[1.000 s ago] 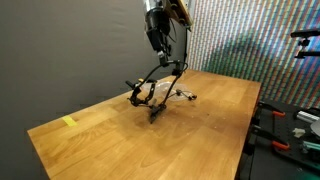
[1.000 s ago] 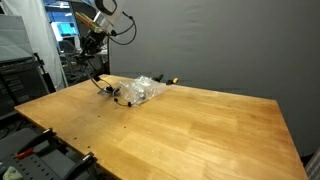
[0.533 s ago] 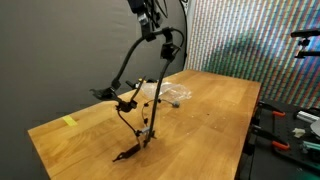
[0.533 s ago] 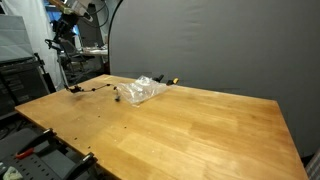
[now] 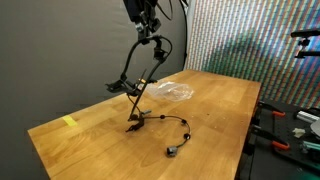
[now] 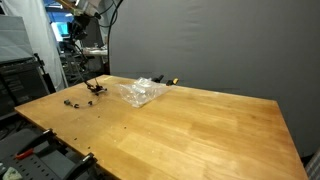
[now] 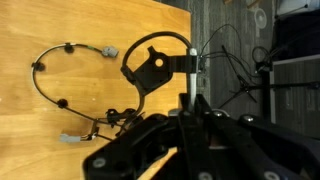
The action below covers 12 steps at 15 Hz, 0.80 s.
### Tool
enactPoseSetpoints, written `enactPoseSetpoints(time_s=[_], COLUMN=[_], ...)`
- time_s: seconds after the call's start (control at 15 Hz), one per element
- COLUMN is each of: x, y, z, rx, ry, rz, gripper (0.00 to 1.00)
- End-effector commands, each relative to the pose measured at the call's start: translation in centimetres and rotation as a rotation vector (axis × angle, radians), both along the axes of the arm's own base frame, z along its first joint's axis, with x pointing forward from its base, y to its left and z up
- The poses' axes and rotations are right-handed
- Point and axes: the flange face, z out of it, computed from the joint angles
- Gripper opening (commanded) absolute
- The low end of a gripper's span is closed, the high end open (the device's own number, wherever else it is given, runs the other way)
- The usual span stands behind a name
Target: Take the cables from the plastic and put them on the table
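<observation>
My gripper has the black cable hanging clear of the plastic bag [image 5: 171, 92], so it needs to sweep across toward the bag and release the cable over it.
My gripper [image 5: 148, 28] is high above the wooden table [image 5: 222, 112] and is shut on a bundle of black cables [image 5: 134, 87]. The bundle hangs down from the jaws. Its lower end touches the table, and one strand with a grey connector [image 5: 174, 151] lies curved across the wood. The clear plastic bag [image 5: 171, 92] lies crumpled behind the cables and apart from them. In an exterior view the gripper [image 6: 82, 14] is at the top left, the cables [image 6: 92, 88] hang to the table's left end, and the plastic [image 6: 140, 92] lies to their right. The wrist view shows the jaws [image 7: 191, 103] closed on a thin strand, with the cable loop [image 7: 45, 85] on the wood.
A yellow tape mark [image 5: 69, 122] sits near one table corner. A small dark item [image 6: 170, 81] lies just behind the plastic. Racks and equipment [image 6: 25, 80] stand past the table's end, and tools [image 5: 290, 130] stand beside the table.
The gripper has carried the cables clear of the plastic bag towards the table's end. A long strand that hung in the air now lies curved on the wood.
</observation>
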Motion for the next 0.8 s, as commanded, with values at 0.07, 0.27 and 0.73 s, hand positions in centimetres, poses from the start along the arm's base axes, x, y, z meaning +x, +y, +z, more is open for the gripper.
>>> enactPoseSetpoints(time_s=[0.07, 0.27, 0.73], x=[1.7, 2.2, 0.6], y=[-7.6, -14.3, -30.9], z=[-2.1, -4.2, -8.3], rx=[0.001, -0.001, -0.046], ry=[0.036, 0.085, 0.123], rz=[-0.131, -0.249, -0.497], gripper=[0.02, 0.02, 0.02])
